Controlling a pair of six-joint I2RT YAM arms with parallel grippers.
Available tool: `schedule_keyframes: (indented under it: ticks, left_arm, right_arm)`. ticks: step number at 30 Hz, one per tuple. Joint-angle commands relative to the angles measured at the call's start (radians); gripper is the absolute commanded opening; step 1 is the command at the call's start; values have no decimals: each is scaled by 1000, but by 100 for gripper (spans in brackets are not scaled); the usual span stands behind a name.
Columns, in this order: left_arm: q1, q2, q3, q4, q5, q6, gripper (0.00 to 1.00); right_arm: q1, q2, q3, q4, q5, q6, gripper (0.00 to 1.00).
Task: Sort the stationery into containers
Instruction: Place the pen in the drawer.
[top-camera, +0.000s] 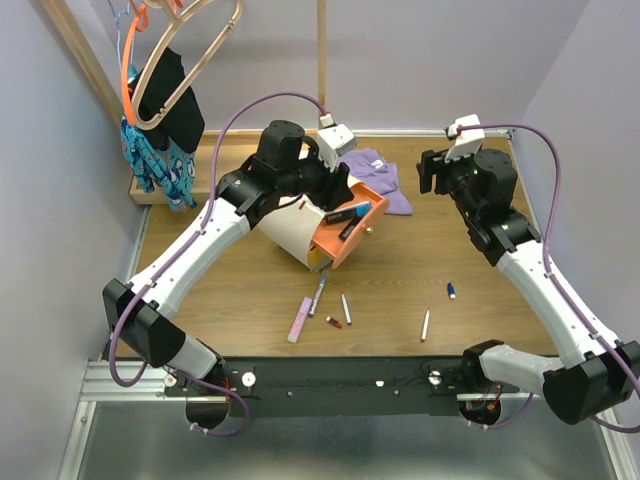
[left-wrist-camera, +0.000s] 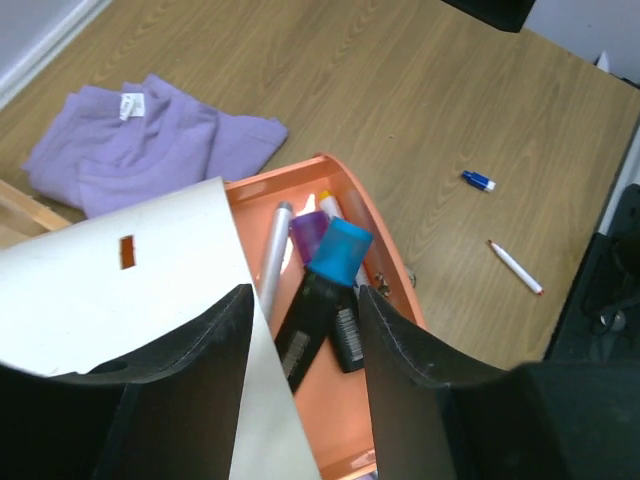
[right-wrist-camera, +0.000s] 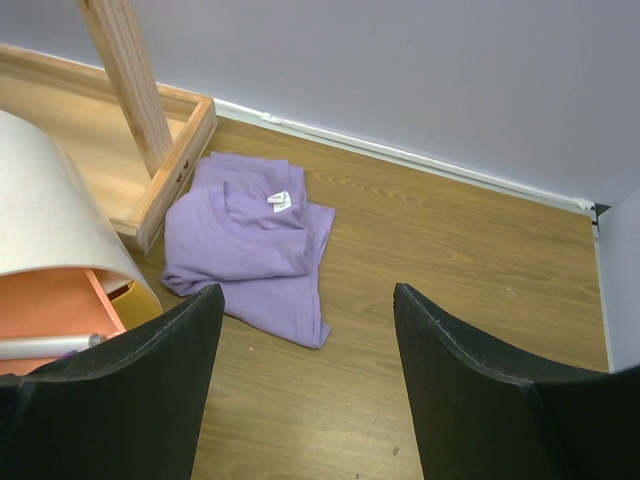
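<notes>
My right gripper swings left in the top view, back and down onto the middle of the unsorted pink marker (top-camera: 300, 320) next.
The container, a cream-white drum (top-camera: 295, 235) with an orange drawer (top-camera: 340, 243), lies tilted at mid-table. In the drawer (left-wrist-camera: 395, 270) lie a black marker with a blue cap (left-wrist-camera: 338, 252), a silver pen (left-wrist-camera: 272, 258), a purple marker (left-wrist-camera: 306, 230) and another black marker (left-wrist-camera: 347, 340). My left gripper (left-wrist-camera: 305, 340) hangs open just above them with nothing between its fingers. On the table lie a pink marker (top-camera: 299, 320), a grey pen (top-camera: 318, 293), two white pens (top-camera: 346, 308) (top-camera: 425, 325), a small red piece (top-camera: 333, 322) and a small blue marker (top-camera: 452, 290). My right gripper (top-camera: 432, 172) is open and empty, off to the right.
A folded purple cloth (top-camera: 385, 180) lies behind the drawer. A wooden tray (right-wrist-camera: 150, 190) with an upright post (right-wrist-camera: 125, 80) stands at the back left. Hangers and dark clothes (top-camera: 165, 110) hang at the far left. Walls close in on three sides.
</notes>
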Motion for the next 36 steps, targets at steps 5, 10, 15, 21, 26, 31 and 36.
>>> schedule_keyframes:
  ticks: [5, 10, 15, 21, 26, 31, 36]
  left_arm:
    - [0, -128, 71, -39, -99, 120, 63]
    - [115, -249, 46, -51, -224, 142, 65]
    - [352, -379, -61, -51, -344, 103, 75]
    - [494, -530, -240, -82, -381, 74, 83]
    - [612, -567, -267, -129, -376, -21, 87]
    - [776, -518, -207, -178, -315, -163, 89]
    - [960, -496, -201, -117, -263, -294, 89]
  right_arm:
    - [-6, -26, 30, -44, -95, -26, 75]
    - [3, -72, 113, -283, -675, -299, 72]
    - [144, -23, 287, -639, -721, -555, 73]
    - [397, 222, 678, -886, -638, -672, 75]
    - [637, 431, 759, -969, -502, -801, 75]
    - [775, 510, 619, -902, -521, -923, 75]
    - [823, 626, 599, -863, -543, -1023, 75]
